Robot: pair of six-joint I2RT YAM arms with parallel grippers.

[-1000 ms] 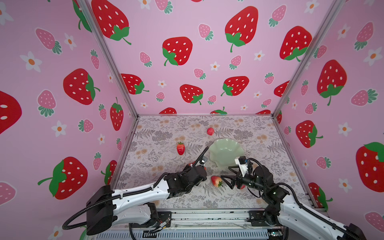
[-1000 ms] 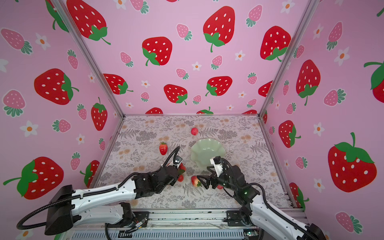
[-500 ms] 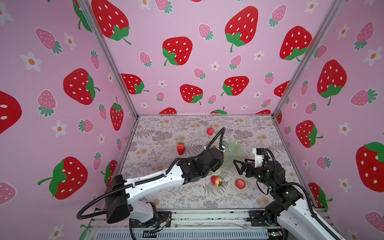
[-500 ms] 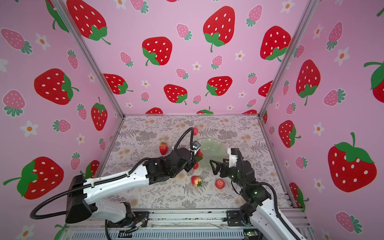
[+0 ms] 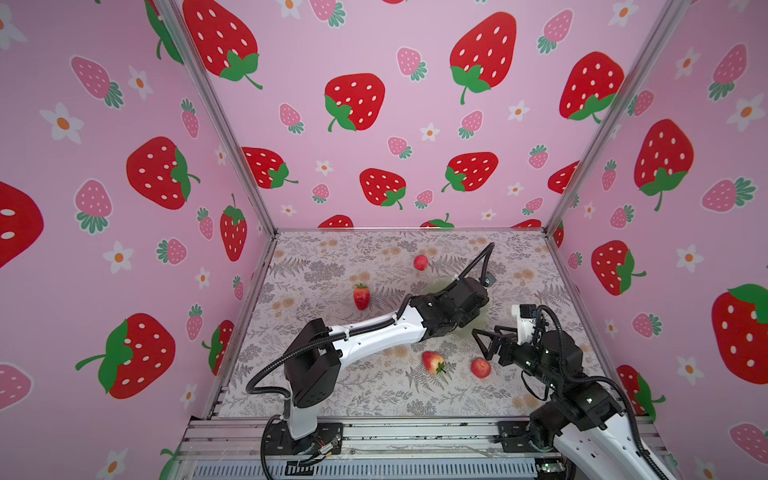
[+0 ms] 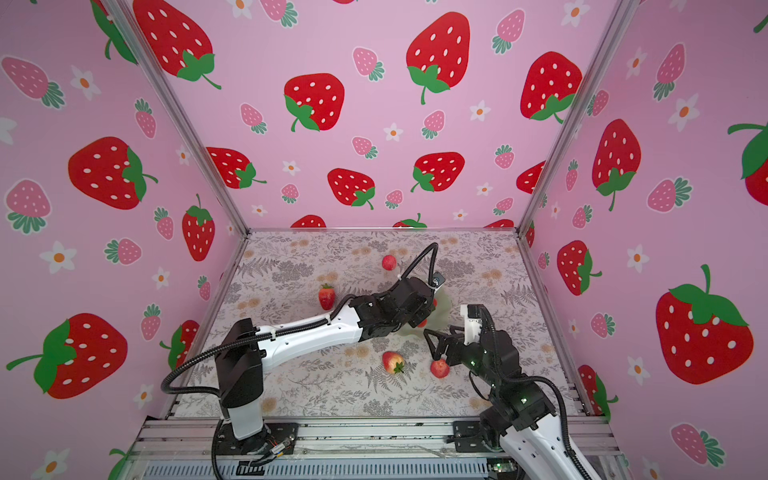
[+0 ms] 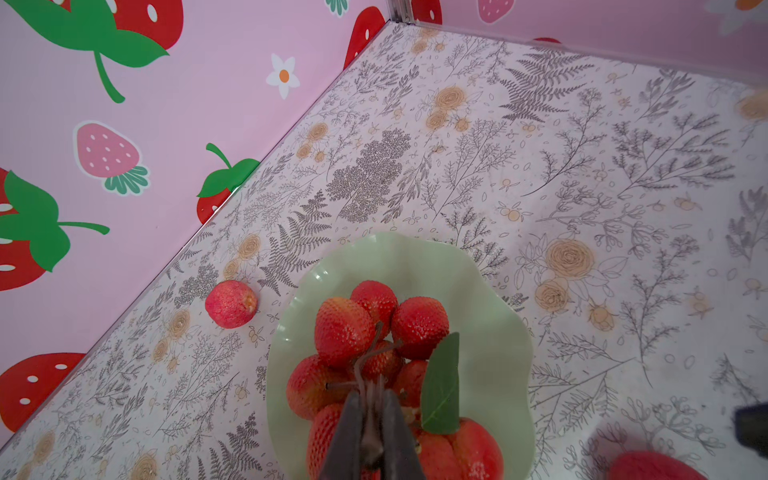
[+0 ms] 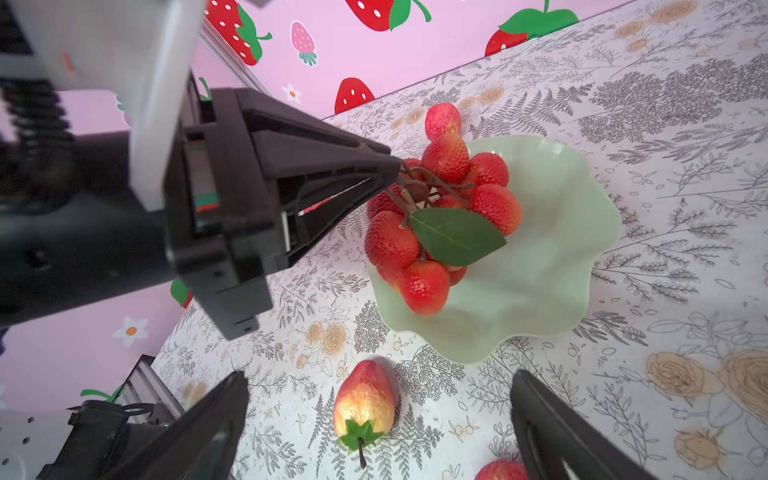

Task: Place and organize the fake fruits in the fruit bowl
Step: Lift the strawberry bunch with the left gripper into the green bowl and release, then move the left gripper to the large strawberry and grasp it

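Note:
The lowest balls of the bunch already hang inside the bowl's rim, so the left gripper will next go down a little toward the bottom of the bowl and let go of the bunch's stem.
My left gripper [image 7: 371, 399] is shut on the brown stem of a bunch of red balls [image 7: 345, 328] with one green leaf. The bunch [image 8: 446, 162] hangs into the near-left part of the mint-green fruit bowl [image 8: 552, 249]; its lowest balls look close to the bowl's floor. In both top views the left wrist covers most of the bowl [image 6: 442, 309]. My right gripper [image 5: 481, 345] stands open just in front of the bowl, above the table. A reddish pear [image 8: 365, 401] and a round red fruit [image 5: 480, 368] lie below it. A strawberry [image 5: 361, 296] and a second round fruit [image 5: 420, 262] lie farther back.
The floral tabletop [image 5: 342, 403] is walled in by pink strawberry-print panels on the left, back and right. The second round fruit [image 7: 231, 304] sits just outside the bowl's rim. A metal rail [image 5: 374, 436] runs along the front edge.
The left arm has carried the bunch from the near table back and right to the bowl. The right gripper has drawn back from the near round fruit, staying open.

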